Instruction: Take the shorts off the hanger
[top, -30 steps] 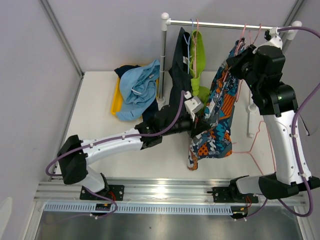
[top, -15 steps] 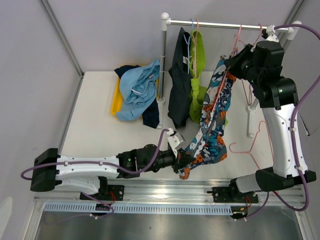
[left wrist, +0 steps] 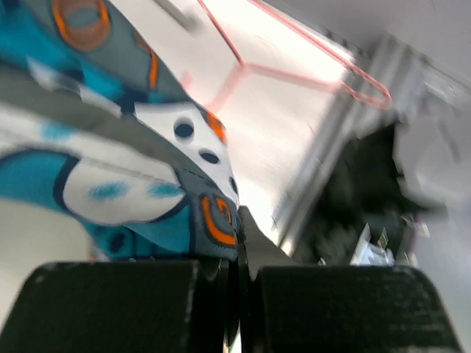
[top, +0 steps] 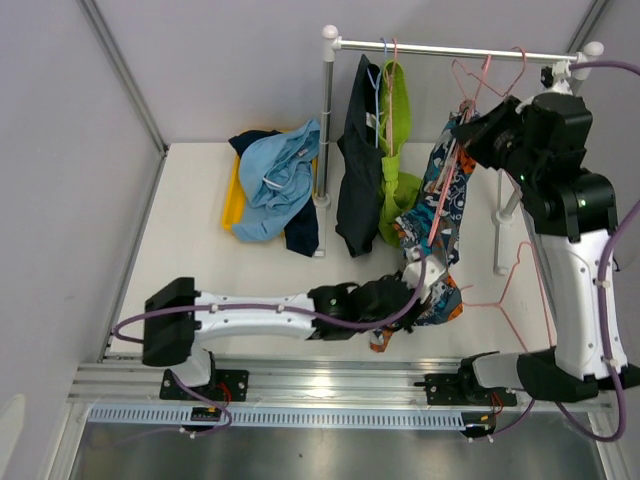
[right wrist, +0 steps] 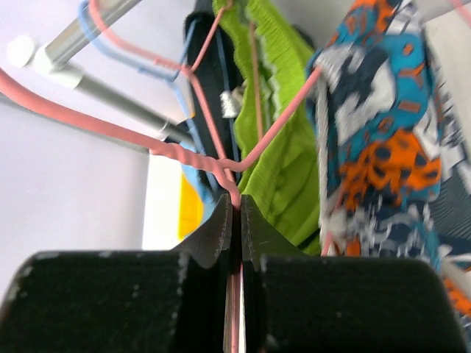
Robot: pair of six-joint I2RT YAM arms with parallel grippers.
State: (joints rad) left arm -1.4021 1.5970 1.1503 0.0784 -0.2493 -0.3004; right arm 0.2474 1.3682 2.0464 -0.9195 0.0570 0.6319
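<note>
The pink hanger is in my right gripper in front of the bar, so it moves outward next, its hook goes over the metal bar point(top: 477, 51) and its neck is released.
The patterned orange, teal and white shorts point(top: 443, 205) hang from a pink hanger point(top: 445, 170) in front of the rail. My right gripper point(top: 464, 122) is shut on that pink hanger's neck point(right wrist: 193, 158), just below its twist, with the shorts point(right wrist: 383, 125) to the right. My left gripper point(top: 424, 287) is low over the table, shut on the shorts' bottom hem point(left wrist: 213, 220). Charcoal-black shorts point(top: 357, 175) and lime green shorts point(top: 394, 150) hang on the rail. Light blue shorts point(top: 280, 175) lie on the table over a navy pair point(top: 300, 238).
The metal rail point(top: 440, 48) stands on two white posts and carries empty pink hangers point(top: 492, 68). Another pink hanger point(top: 508, 290) lies on the table at the right. A yellow piece point(top: 232, 205) lies under the light blue shorts. The aluminium frame runs along the near edge.
My left gripper pulled the shorts' hem down toward the near edge, then moved right under the shorts. My right gripper kept hold of the pink hanger and shifted slightly right.
</note>
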